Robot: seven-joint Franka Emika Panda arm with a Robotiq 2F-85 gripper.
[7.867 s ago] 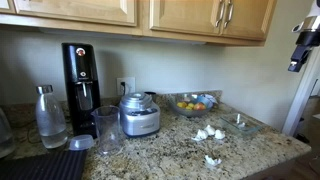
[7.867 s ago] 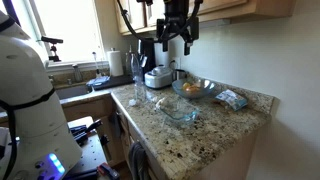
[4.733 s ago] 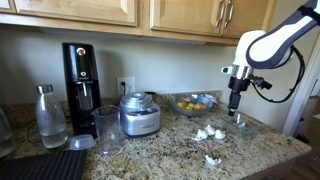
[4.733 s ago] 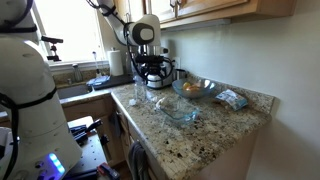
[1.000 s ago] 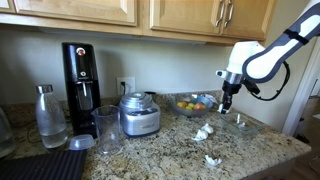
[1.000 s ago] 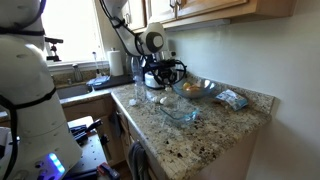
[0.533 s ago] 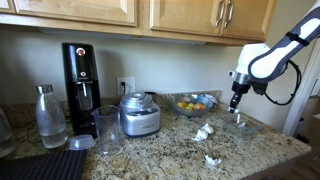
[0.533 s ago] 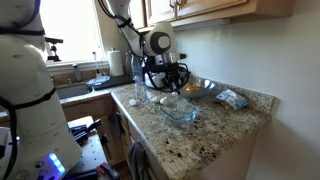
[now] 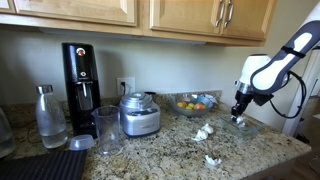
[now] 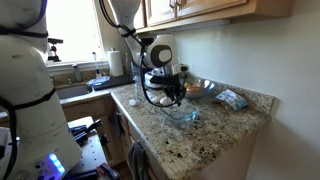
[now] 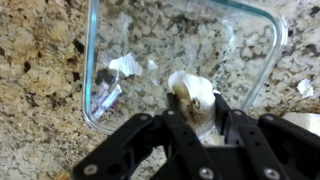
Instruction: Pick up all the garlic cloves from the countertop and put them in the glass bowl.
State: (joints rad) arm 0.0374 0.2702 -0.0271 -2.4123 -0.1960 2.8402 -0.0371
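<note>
I will next lower my gripper a little toward the bottom of the glass bowl (image 10: 178, 115) and release the garlic clove, because the clove already hangs just above the bowl.
My gripper (image 11: 195, 108) is shut on a garlic clove (image 11: 190, 88), an off-white lump with a brownish root end. It hangs just above the clear glass bowl (image 11: 150, 35), over the bowl's near side. A white scrap of garlic (image 11: 125, 65) lies inside the bowl. In both exterior views the gripper (image 9: 238, 113) (image 10: 175, 97) hovers low over the glass bowl (image 9: 243, 126) (image 10: 181, 113). More garlic cloves lie on the speckled granite countertop (image 9: 170, 150), a small group (image 9: 203, 132) with a piece of garlic skin nearer the front edge (image 9: 212, 159).
A larger glass bowl of fruit (image 9: 192, 103) stands behind the cloves. A silver food processor (image 9: 138, 114), a black soda maker (image 9: 81, 75), a tall glass (image 9: 107, 128) and a bottle (image 9: 49, 117) stand along the wall. A packet (image 10: 232, 99) lies near the counter's corner.
The arm has come down to the glass bowl, and the gripper, open before, is now shut on the clove.
</note>
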